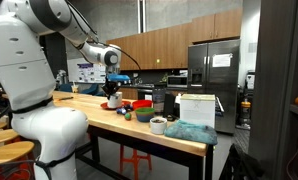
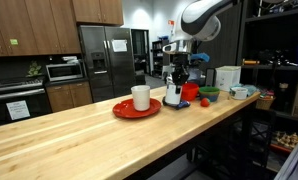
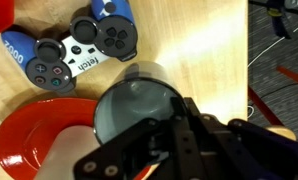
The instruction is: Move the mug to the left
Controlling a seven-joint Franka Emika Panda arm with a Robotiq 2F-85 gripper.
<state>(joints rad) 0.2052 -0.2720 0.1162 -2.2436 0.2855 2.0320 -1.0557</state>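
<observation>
My gripper moves away from the red plate next. It then releases the mug on the bare wood (image 2: pixel 185 112) (image 3: pixel 187 62) beside the game controller, since that wood is clear.
The white mug (image 3: pixel 139 100) is seen from above in the wrist view, right under my gripper (image 3: pixel 154 135), with its grey inside showing. My fingers close around its rim. In both exterior views the gripper (image 2: pixel 174 88) (image 1: pixel 113 90) reaches straight down onto the mug (image 2: pixel 173 98) (image 1: pixel 113 101), which is held a little above the wooden counter (image 2: pixel 79 135). The fingertips are visible at the mug's rim in the wrist view.
A red plate (image 2: pixel 121 111) (image 3: pixel 29 140) carrying another white cylinder (image 2: pixel 141 97) lies beside the mug. A game controller (image 3: pixel 84 50) lies close by. A red bowl (image 2: pixel 190 92), a green bowl (image 2: pixel 208 95), a small red ball (image 2: pixel 202 102) and a squat white cup (image 2: pixel 239 92) stand on the other side.
</observation>
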